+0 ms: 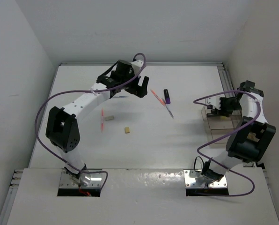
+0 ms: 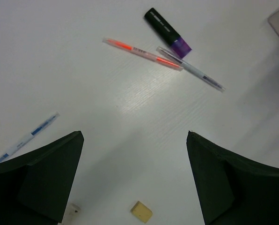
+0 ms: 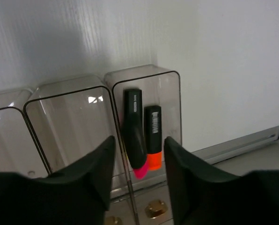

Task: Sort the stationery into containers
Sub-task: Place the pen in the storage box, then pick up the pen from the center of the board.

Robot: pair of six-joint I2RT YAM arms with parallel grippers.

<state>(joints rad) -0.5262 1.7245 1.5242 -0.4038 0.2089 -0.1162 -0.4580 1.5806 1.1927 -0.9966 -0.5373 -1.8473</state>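
The highlighter's purple end (image 1: 167, 98) (image 2: 178, 43) lies at a slant below my left gripper, to its right in the top view. I need to move that way, turn to match it and go down with my fingers on both sides of it.
My left gripper (image 1: 140, 87) (image 2: 135, 136) hangs open and empty over the table's middle. Ahead of it lie a purple-ended highlighter (image 2: 168, 33) (image 1: 167, 96), an orange pen (image 2: 142, 53) and a thin pale pen (image 2: 191, 69). A blue pen (image 2: 29, 137) lies to its left. Beneath it sit a tan eraser (image 2: 142, 211) (image 1: 127, 130) and a grey eraser (image 2: 74, 210) (image 1: 109, 118). A pink pen (image 1: 102, 119) lies further left. My right gripper (image 1: 219, 108) (image 3: 138, 139) is open above the end clear container (image 3: 144, 79). That box holds a pink-ended highlighter (image 3: 134, 126) and an orange-ended highlighter (image 3: 153, 136), neither touched by the fingers.
Two more clear containers (image 3: 69, 89) (image 3: 8, 101) stand in a row beside the end one, at the table's right side (image 1: 217, 121). A metal rail (image 3: 242, 143) edges the table just past them. Purple cables loop off both arms.
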